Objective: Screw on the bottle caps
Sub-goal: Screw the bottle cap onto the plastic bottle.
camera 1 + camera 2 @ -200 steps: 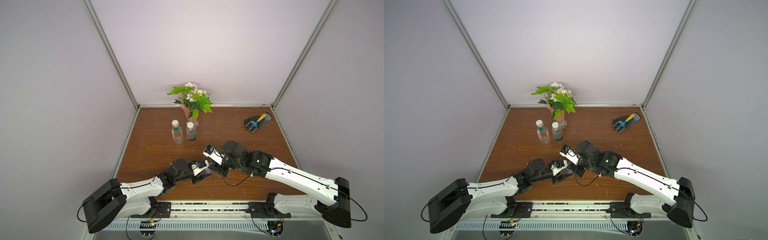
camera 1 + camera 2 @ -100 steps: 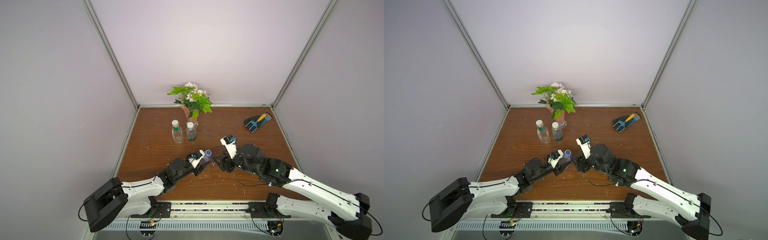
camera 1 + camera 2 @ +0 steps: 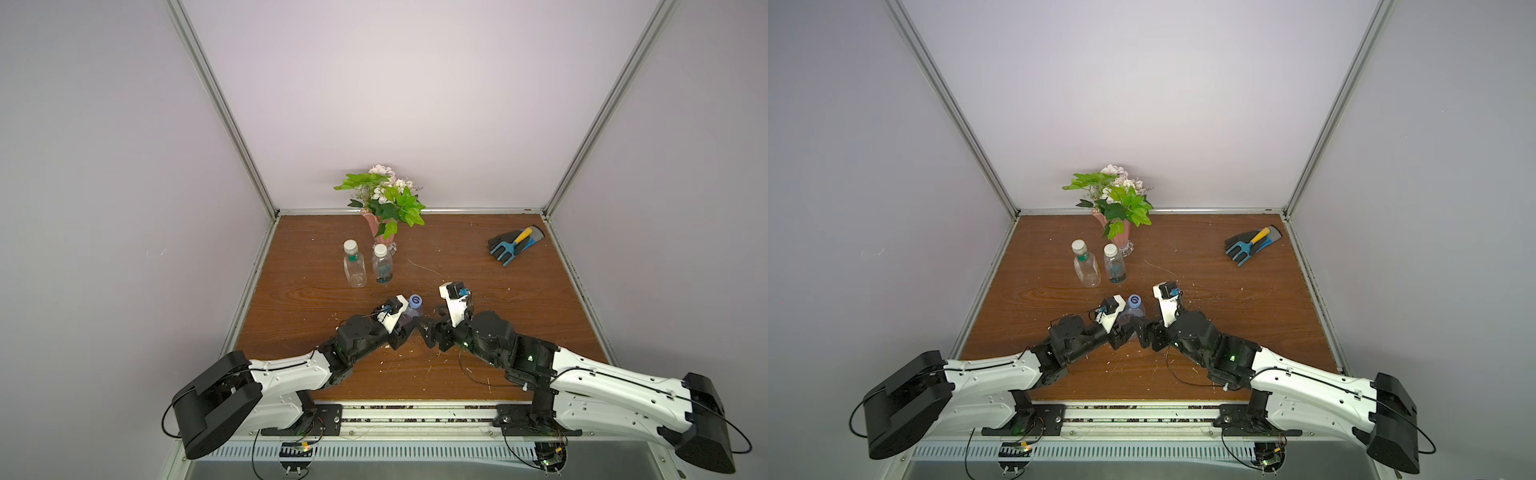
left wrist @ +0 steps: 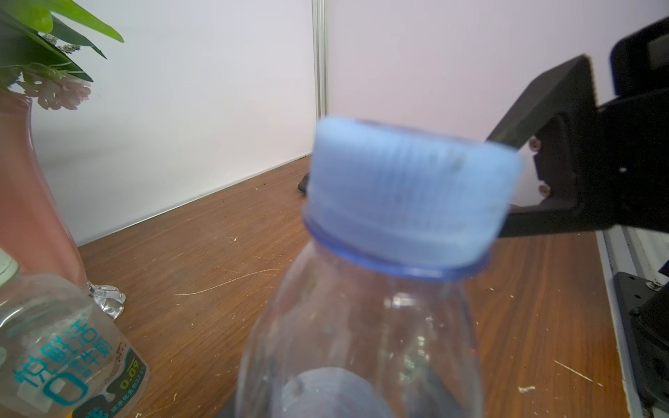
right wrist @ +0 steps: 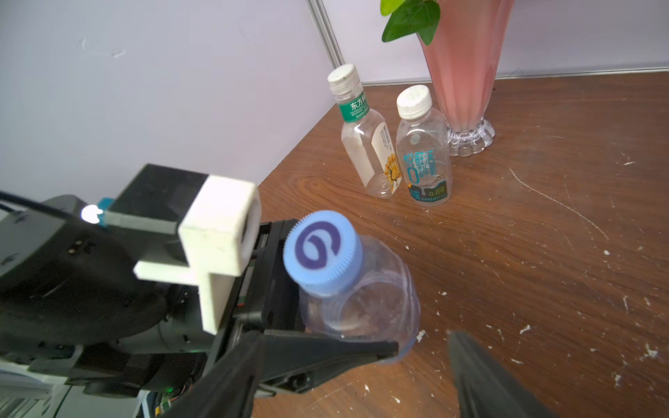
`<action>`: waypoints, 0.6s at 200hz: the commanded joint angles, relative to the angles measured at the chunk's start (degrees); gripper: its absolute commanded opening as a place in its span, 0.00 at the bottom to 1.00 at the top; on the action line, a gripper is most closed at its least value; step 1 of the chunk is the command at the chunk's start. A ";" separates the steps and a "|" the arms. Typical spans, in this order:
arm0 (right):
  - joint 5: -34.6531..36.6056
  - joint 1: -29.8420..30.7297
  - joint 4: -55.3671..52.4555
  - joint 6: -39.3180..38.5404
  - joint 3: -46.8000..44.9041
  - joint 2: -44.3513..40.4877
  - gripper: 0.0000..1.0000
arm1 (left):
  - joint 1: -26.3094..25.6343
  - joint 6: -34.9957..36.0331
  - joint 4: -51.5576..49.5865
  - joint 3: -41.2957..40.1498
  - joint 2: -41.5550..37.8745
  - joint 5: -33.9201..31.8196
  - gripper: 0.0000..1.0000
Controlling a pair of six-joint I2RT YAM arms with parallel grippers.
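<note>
The cap stands free above the held body of the bottle. My right gripper will next move in toward my left gripper and close its open fingers around the blue cap [image 3: 415,300] [image 5: 322,253].
A clear bottle [image 3: 409,314] wears a blue cap [image 3: 415,300] with a dark purple swirl, seen in both top views at the table's front middle. My left gripper [image 3: 406,328] is shut on its body. In the right wrist view one left finger [image 5: 325,349] crosses the bottle [image 5: 365,307] below the blue cap [image 5: 322,253]. My right gripper [image 3: 428,330] stands open just right of the bottle, touching nothing, and its fingers [image 4: 557,108] show beside the cap [image 4: 409,195]. Two more bottles stand capped in white: a squarish one [image 3: 354,270] with a green neck ring and a round one [image 3: 382,268].
A pink flower vase [image 3: 384,230] stands right behind the two capped bottles. A dark glove with a blue and yellow hand tool [image 3: 515,245] lies at the back right. Pale crumbs are scattered over the wooden table [image 3: 519,316]. Walls close the left, right and back.
My right gripper was shut over the bottle's top, then opened and drew back to the right, leaving the blue cap on the neck. The left gripper kept hold and shifted the bottle slightly forward.
</note>
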 commanded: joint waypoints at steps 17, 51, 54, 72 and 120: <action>3.52 0.84 7.60 -2.10 3.50 2.85 0.84 | 0.31 -0.70 1.80 1.74 0.06 0.25 0.57; 5.72 0.84 9.64 -3.28 4.01 4.71 0.81 | 0.32 -0.55 1.77 1.64 -0.16 0.83 0.57; 5.96 0.84 9.76 -3.37 4.05 4.87 0.80 | 0.31 -0.60 1.77 1.60 -0.14 0.84 0.57; 5.93 0.83 10.86 -4.63 4.42 6.05 0.74 | 0.31 -0.71 1.79 1.78 0.01 1.39 0.57; 5.22 0.79 11.62 -5.90 6.26 9.63 0.55 | 0.32 -0.50 1.82 2.03 0.21 3.17 0.58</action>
